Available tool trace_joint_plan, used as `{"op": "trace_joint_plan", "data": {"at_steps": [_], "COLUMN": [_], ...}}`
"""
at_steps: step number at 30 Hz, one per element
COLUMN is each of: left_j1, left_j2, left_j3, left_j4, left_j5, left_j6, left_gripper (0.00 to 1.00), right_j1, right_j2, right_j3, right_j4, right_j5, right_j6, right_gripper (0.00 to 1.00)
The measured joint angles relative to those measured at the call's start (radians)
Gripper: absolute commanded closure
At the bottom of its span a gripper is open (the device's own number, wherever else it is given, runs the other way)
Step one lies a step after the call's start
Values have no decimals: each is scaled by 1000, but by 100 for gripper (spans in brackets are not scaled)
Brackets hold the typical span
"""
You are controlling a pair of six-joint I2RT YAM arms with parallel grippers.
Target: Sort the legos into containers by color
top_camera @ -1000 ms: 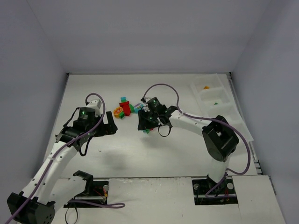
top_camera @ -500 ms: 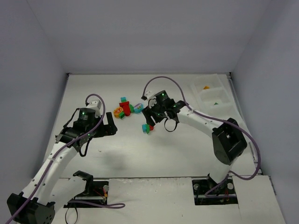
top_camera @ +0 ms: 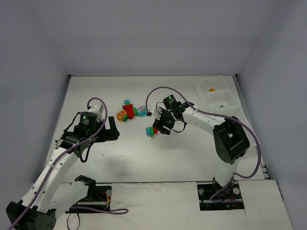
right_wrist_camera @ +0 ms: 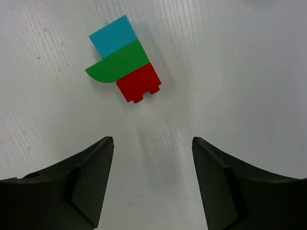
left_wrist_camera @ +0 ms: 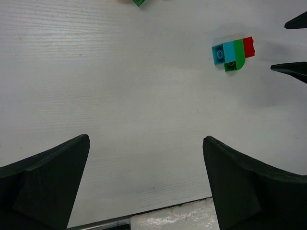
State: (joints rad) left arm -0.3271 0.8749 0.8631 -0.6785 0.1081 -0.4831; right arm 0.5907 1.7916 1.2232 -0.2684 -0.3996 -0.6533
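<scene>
That end of the cluster with the red lego faces my right gripper's opening. I will bring the gripper down toward the cluster next, left in the top view, fingers astride the red lego.
A joined cluster of teal, green and red legos (right_wrist_camera: 123, 60) lies on the white table, just beyond my right gripper (right_wrist_camera: 152, 141), which is open and empty. The cluster also shows in the top view (top_camera: 151, 131) with the right gripper (top_camera: 160, 127) beside it on the right, and in the left wrist view (left_wrist_camera: 233, 50). A pile of red, orange, green and teal legos (top_camera: 127, 114) lies at mid-table. My left gripper (top_camera: 113, 130) is open and empty left of the cluster, below the pile, and shows over bare table in its own view (left_wrist_camera: 146, 139). The translucent tray (top_camera: 229, 98) is at the far right.
The tray holds an orange lego (top_camera: 211, 89) in a far compartment and a green lego (top_camera: 221, 105) in the one nearer. A green lego edge (left_wrist_camera: 139, 2) shows at the top of the left wrist view. Grey walls enclose the table.
My right gripper has drawn back to the right off the teal-green-red cluster, which now lies exposed on the table. The left arm has barely moved.
</scene>
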Motion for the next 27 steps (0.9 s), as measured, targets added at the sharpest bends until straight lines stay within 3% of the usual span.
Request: {"op": "trace_joint_plan", "data": {"at_steps": [16, 27], "left_j1": [0, 0], "left_j2": [-18, -34], "left_j3": [0, 0], "left_j4": [-23, -28], "left_j5": [0, -1], "left_j6": [0, 0], "left_gripper": [3, 3], "right_j1": [52, 71], "right_j2": [155, 219], "right_j3": [90, 133], "right_j4": [-13, -4], "right_j5": [-37, -64], "right_j6": [-120, -132], "right_gripper": [36, 46]}}
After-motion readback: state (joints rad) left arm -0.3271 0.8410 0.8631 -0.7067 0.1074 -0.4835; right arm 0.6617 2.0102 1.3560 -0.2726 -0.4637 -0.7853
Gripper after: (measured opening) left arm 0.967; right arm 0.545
